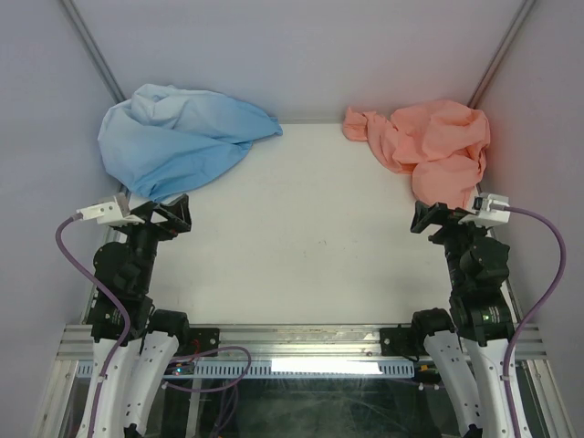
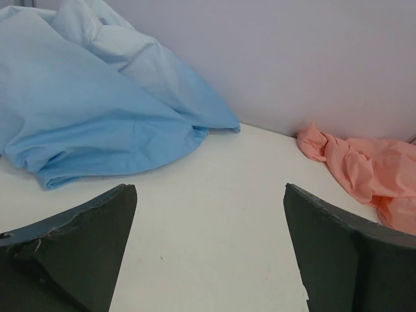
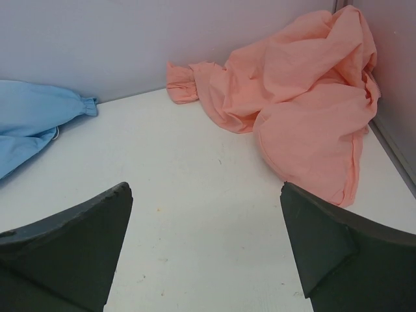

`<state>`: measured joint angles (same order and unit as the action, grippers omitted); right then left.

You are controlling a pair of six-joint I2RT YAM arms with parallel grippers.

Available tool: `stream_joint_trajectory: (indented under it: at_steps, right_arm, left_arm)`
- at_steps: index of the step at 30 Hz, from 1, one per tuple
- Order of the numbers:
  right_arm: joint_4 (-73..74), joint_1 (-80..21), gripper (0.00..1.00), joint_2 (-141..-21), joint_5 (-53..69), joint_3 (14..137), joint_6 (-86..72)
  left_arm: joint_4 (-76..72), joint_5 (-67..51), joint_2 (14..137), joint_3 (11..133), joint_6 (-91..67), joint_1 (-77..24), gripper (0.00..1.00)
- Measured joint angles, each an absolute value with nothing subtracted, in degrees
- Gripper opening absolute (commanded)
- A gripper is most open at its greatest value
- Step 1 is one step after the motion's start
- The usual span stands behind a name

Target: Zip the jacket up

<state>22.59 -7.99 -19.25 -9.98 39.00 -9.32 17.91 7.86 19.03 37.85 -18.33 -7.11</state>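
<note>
My right gripper will move outward and down onto the jacket's near flap [image 1: 425,181] [image 3: 278,140], by its edge along the bare tabletop, because that flap is closest to the gripper.
The salmon-pink jacket [image 1: 436,146] lies crumpled in the far right corner of the table. It also shows in the right wrist view [image 3: 305,97] and at the right edge of the left wrist view [image 2: 370,169]. Its zip is hidden in the folds. My right gripper [image 1: 424,219] is open and empty, just in front of the jacket's near edge. My left gripper [image 1: 173,216] is open and empty at the left side, far from the jacket. Both pairs of jaws stand wide apart over bare table.
A light blue garment [image 1: 173,137] is heaped in the far left corner, just beyond my left gripper; it also shows in the left wrist view [image 2: 97,110]. Grey walls [image 1: 310,55] enclose the white table [image 1: 301,237] on three sides.
</note>
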Motion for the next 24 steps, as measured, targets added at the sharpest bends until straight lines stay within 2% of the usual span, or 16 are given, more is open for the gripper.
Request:
stream_joint_trajectory:
  at_steps: [8, 15, 18, 24]
  right_arm:
    - [22.5, -7.9, 0.99, -20.3, -9.8, 39.2, -9.4]
    - [21.2, -7.9, 0.99, -26.8, -9.8, 40.4, -10.6]
    - [19.0, -7.8, 0.99, -32.8, -10.4, 41.3, -11.6]
    - [12.5, -7.1, 1.0, -55.2, -17.3, 45.6, -13.7]
  left_arm:
    - [17.5, 7.3, 19.0, 37.7, -18.2, -7.0, 0.99]
    - [17.5, 7.0, 19.0, 37.6, -18.2, -7.0, 0.99]
    - [17.4, 6.8, 18.9, 37.5, -18.2, -7.0, 0.99]
    - [17.3, 6.6, 17.7, 37.5, -18.2, -7.0, 0.99]
